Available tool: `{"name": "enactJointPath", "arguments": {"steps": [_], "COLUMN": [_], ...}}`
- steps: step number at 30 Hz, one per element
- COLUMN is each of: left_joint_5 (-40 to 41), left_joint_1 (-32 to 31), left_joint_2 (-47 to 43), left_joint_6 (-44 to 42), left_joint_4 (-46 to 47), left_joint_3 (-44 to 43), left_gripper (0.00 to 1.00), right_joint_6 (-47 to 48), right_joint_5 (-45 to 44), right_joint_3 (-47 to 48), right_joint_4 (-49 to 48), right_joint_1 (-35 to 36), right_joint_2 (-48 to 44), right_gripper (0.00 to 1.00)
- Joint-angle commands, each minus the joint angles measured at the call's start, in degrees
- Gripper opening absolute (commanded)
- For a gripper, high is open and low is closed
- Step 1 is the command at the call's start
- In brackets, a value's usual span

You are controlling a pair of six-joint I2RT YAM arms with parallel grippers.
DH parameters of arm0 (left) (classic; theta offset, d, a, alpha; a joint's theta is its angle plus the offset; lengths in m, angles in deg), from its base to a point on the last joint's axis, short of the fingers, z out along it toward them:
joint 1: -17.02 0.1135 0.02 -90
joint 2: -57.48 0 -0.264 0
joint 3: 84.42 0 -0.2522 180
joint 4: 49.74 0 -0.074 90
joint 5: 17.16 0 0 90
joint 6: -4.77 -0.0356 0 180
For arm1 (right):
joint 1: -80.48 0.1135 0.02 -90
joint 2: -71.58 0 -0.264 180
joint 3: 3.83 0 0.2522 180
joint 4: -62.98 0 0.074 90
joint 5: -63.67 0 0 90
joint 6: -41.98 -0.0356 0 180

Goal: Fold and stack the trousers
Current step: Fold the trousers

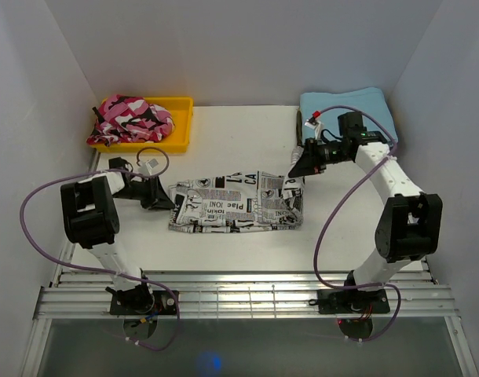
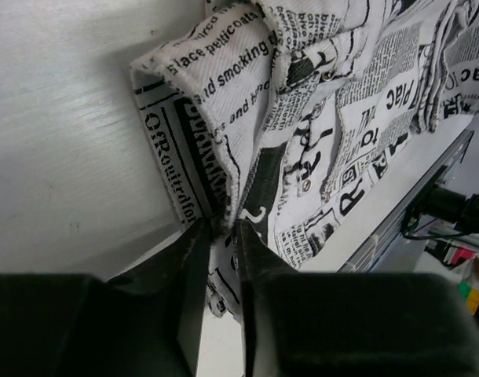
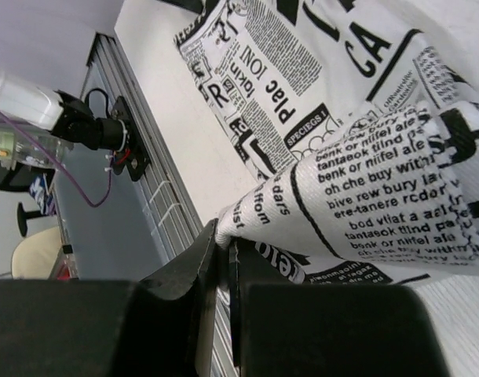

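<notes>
The right gripper carries the fold of the trousers to the left in the top view onto the trousers' pinched waist end [image 1: 180, 199] next and releases it. The trousers [image 1: 235, 203] still stretch long.
The trousers [image 1: 235, 203], white with black newspaper print, lie folded into a rough rectangle in the middle of the table. My left gripper [image 1: 170, 203] is low at their left edge. In the left wrist view its fingers [image 2: 221, 232] stand close together with the waist end of the trousers [image 2: 341, 118] pinched between them. My right gripper [image 1: 294, 174] is at the top right corner of the fabric. In the right wrist view it [image 3: 224, 245] is shut on a lifted fold of the trousers [image 3: 365, 188].
A yellow tray [image 1: 180, 118] at the back left holds a pink camouflage garment [image 1: 132, 118]. A light blue folded cloth [image 1: 349, 106] lies at the back right, behind the right arm. A slatted metal rail [image 1: 239, 294] runs along the near edge.
</notes>
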Motion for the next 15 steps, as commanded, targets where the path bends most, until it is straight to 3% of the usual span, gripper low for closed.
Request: {"name": "enactJointPath", "arguments": {"steps": [1, 4, 7, 15], "left_joint_5": [-3.01, -3.97, -3.89, -5.21], "left_joint_1": [-0.47, -0.47, -0.82, -1.17], "left_joint_2": [0.32, 1.11, 1.46, 2.96], "left_joint_6": [1.13, 1.57, 2.36, 4.2], "left_joint_4": [3.64, 4.87, 6.18, 8.91], "left_joint_3": [0.67, 1.11, 1.81, 3.83], "left_gripper": [0.29, 0.11, 0.0, 0.0], "right_joint_6": [-9.91, -14.91, -17.9, -26.6], "right_joint_5": [-5.64, -8.2, -8.73, -10.66], "right_joint_3": [0.9, 2.84, 5.82, 13.55], "right_joint_4": [-9.04, -11.59, -14.58, -22.49], "right_joint_1": [7.21, 13.01, 18.37, 29.18], "right_joint_2": [1.33, 4.58, 7.65, 15.66], "right_gripper": [0.08, 0.08, 0.08, 0.08]}}
